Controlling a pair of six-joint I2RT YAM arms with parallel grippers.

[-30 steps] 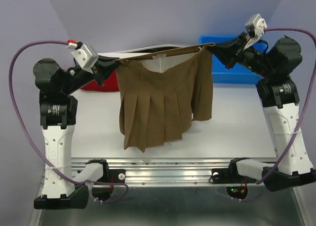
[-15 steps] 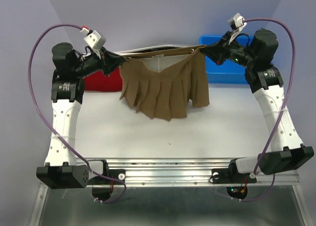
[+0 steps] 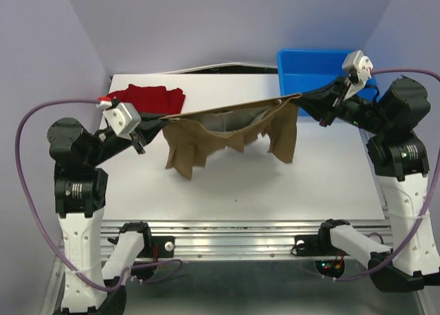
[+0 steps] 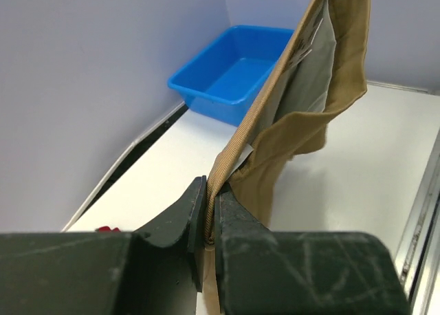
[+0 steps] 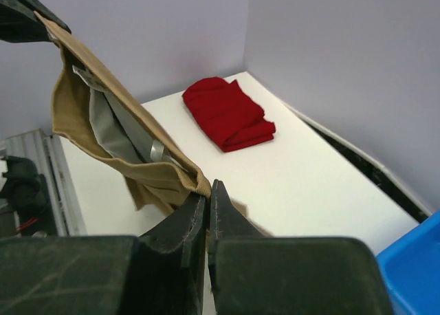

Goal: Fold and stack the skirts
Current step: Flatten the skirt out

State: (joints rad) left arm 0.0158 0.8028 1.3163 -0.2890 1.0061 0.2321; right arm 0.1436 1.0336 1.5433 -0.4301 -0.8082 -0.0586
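Observation:
My right gripper should next move the waistband down, toward the bare white table near the blue bin.
The tan-brown skirt (image 3: 227,126) hangs stretched by its waistband between both arms above the white table, its pleated hem dangling just over the surface. My left gripper (image 3: 146,126) is shut on the waistband's left end (image 4: 227,165). My right gripper (image 3: 302,102) is shut on the skirt's right end (image 5: 196,181). The grey lining (image 5: 113,126) shows inside the tan skirt. The deep red skirt (image 3: 148,97) lies folded at the table's back left, also visible in the right wrist view (image 5: 230,113).
A blue plastic bin (image 3: 313,62) stands at the back right corner, seen in the left wrist view too (image 4: 230,71). The white table (image 3: 240,184) ends in a metal rail at the near edge. Purple walls close in the left and back sides.
Both arms have come lower and nearer, bringing the tan skirt down from hanging high at the back. Its hem now bunches close to the table. Both grips have held.

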